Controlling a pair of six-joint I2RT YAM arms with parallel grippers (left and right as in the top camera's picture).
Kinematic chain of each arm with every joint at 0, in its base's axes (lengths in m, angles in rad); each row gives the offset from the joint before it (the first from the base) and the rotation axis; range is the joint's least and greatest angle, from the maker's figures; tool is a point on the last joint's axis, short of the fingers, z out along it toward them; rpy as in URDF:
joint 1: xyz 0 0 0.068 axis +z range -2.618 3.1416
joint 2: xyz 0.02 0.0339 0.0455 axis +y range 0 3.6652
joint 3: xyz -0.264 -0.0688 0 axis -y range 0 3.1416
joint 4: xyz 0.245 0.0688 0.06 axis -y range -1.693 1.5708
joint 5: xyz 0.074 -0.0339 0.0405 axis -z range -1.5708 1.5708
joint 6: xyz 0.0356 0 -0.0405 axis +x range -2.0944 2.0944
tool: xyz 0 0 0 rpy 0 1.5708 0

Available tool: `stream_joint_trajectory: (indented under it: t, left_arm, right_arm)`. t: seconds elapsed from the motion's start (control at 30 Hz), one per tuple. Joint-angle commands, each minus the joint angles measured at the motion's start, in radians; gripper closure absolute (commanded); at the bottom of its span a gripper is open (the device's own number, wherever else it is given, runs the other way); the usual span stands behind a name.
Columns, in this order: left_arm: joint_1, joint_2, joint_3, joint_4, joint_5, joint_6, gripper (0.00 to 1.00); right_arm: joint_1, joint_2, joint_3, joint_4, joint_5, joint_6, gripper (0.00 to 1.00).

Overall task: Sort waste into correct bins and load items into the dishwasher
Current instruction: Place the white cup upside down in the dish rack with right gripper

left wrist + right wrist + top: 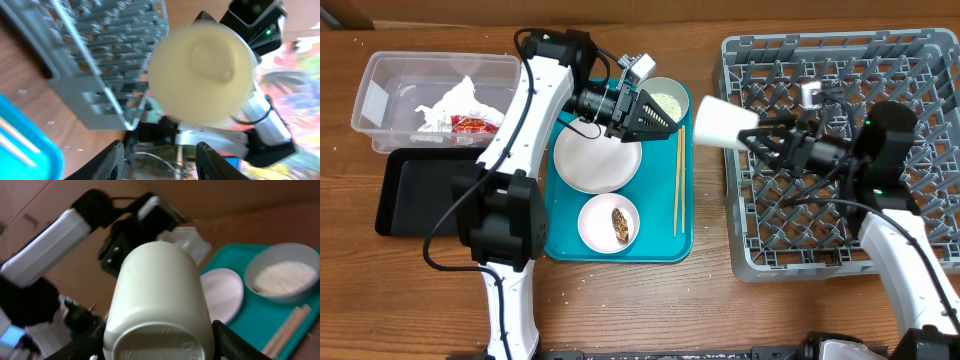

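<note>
Next, my right gripper lowers back into the rack's near corner [772,224] by the teal tray and releases the small white cup [723,122], since those slots stand empty.
My right gripper [752,132] is shut on the small white cup [723,122] and holds it sideways in the air at the left edge of the grey dish rack [840,160]. The cup fills the right wrist view [160,305] and faces mouth-first into the left wrist view [202,70]. My left gripper [665,122] is open and empty, raised over the teal tray by the grey-green bowl of rice [667,98]. On the teal tray lie a large white plate [596,158], a small plate [608,224] with a brown food lump [620,226], and chopsticks [678,180].
The clear tub [380,95] at the far left holds crumpled white paper [455,100] and a red-and-white wrapper [472,124]. The black tray [405,195] lies in front of it. The teal serving tray [665,245] sits mid-table.
</note>
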Motion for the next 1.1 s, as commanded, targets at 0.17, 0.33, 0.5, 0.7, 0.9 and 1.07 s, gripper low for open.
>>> stream_joint_trajectory:
  t: [0.17,0.33,0.5,0.7,0.9,1.07]
  left_arm:
    - [0.067,-0.006,0.012,0.198,-0.328,-0.264,0.49]
    - [0.086,-0.006,0.013,0.283,-0.607,-0.400,0.49]
    - [0.086,-0.006,0.013,0.286,-0.841,-0.436,0.48]
    - [0.086,-0.006,0.013,0.264,-0.995,-0.456,0.46]
    - [0.086,-0.006,0.013,0.258,-1.036,-0.460,0.46]
    - [0.086,-0.006,0.013,0.259,-1.036,-0.460,0.45]
  right_arm:
    - [-0.065,-0.145,0.046,-0.363,0.346,-0.064,0.67]
    - [-0.020,-0.263,0.163,-0.766,0.714,-0.111,0.66]
    - [0.079,-0.298,0.278,-1.064,1.019,-0.109,0.66]
    - [0.233,-0.241,0.282,-1.245,1.215,-0.023,0.62]
    - [0.286,-0.098,0.282,-1.340,1.256,0.011,0.61]
    - [0.286,-0.025,0.282,-1.334,1.255,0.011,0.60]
